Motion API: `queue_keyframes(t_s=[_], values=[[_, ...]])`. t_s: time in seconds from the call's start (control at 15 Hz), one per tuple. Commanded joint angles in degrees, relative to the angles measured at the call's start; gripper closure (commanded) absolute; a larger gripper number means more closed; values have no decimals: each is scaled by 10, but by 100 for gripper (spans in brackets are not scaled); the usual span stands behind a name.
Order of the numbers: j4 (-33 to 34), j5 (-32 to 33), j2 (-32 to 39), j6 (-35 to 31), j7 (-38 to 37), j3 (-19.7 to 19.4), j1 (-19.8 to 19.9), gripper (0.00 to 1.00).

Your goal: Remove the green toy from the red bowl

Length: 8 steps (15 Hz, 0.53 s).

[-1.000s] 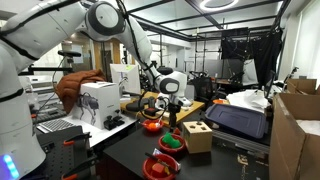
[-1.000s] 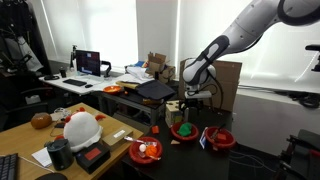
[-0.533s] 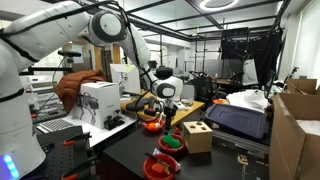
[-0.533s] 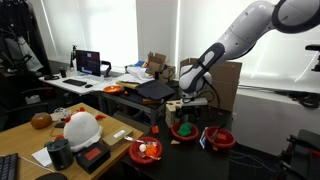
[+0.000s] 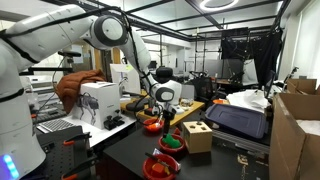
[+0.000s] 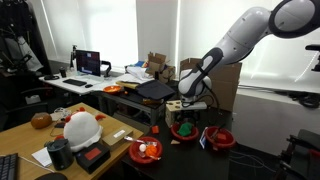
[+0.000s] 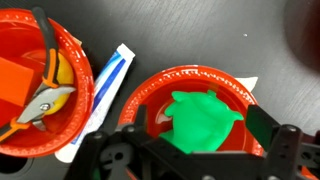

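The gripper lowers a little and moves slightly outward in the red bowl next, fingers passing either side of the toy, since the green toy [image 7: 205, 120] lies just below and slightly outward, in line with the gap between my open fingers.
The green toy [image 7: 205, 120] lies in the red bowl [image 7: 150, 92] on the dark table. In the wrist view it fills the middle of the bowl, directly under my gripper [image 7: 203, 135]. The gripper is open, with one black finger on each side of the toy, and I cannot tell if they touch it. In both exterior views the gripper [image 5: 166, 118] [image 6: 187, 113] hangs just above the red bowl [image 5: 170, 146] [image 6: 185, 132], where a bit of green shows [image 5: 171, 139] [image 6: 187, 126].
A wider red dish [image 7: 70, 60] with pliers [image 7: 40, 103] and an orange block sits beside the bowl, with a white and blue packet [image 7: 105, 88] between them. A wooden cube box [image 5: 197, 136] stands next to the bowl. A red-orange dish [image 6: 145, 150] holds an orange item.
The gripper has come down closer to the red bowl and the green toy. The toy and bowl have not moved.
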State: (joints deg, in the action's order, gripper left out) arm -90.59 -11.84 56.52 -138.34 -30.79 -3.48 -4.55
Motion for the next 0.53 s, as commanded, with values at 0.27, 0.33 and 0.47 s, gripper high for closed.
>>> queue_keyframes(t_s=[0.27, 0.33, 0.47], values=[[19, -8, 9, -20, 14, 3, 4, 0], [19, -10, 11, -20, 13, 4, 6, 0], [19, -9, 16, -24, 14, 4, 7, 0]])
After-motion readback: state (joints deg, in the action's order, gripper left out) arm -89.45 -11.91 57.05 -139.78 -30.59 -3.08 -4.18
